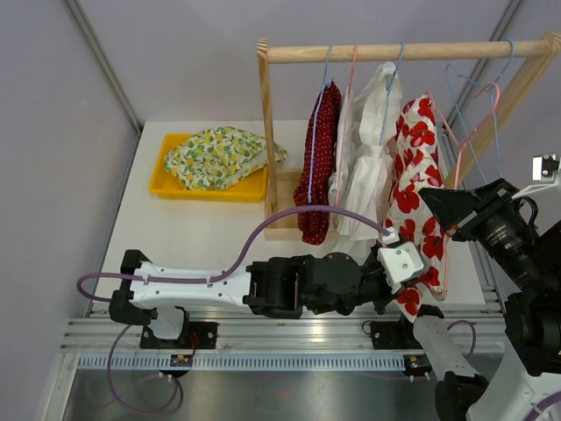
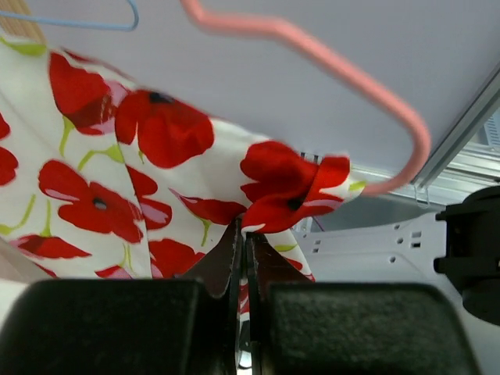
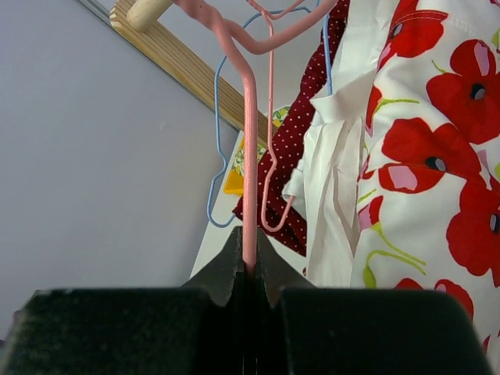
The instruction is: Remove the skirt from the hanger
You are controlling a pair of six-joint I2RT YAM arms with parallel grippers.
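My right gripper will next take the pink hanger outward to the rack's wooden top bar (image 1: 473,50) and release the hanger's wire there, as the hanger's hook is short of the bar.
The skirt (image 1: 415,175) is white with red poppies and hangs at the right of the wooden rack on a pink hanger (image 1: 463,145). My left gripper (image 1: 410,279) is shut on the skirt's upper part, by the hanger's end; in the left wrist view the cloth (image 2: 156,172) bunches between the jaws, with the pink hanger (image 2: 328,62) above it. My right gripper (image 1: 449,230) is shut on the pink hanger's wire (image 3: 249,156), beside the skirt (image 3: 430,156) in the right wrist view.
The wooden rack (image 1: 265,96) also holds a red dotted garment (image 1: 317,158), a white garment (image 1: 368,158) and empty blue and pink hangers (image 1: 473,96). A yellow tray (image 1: 166,186) with floral cloth (image 1: 217,156) stands at the back left.
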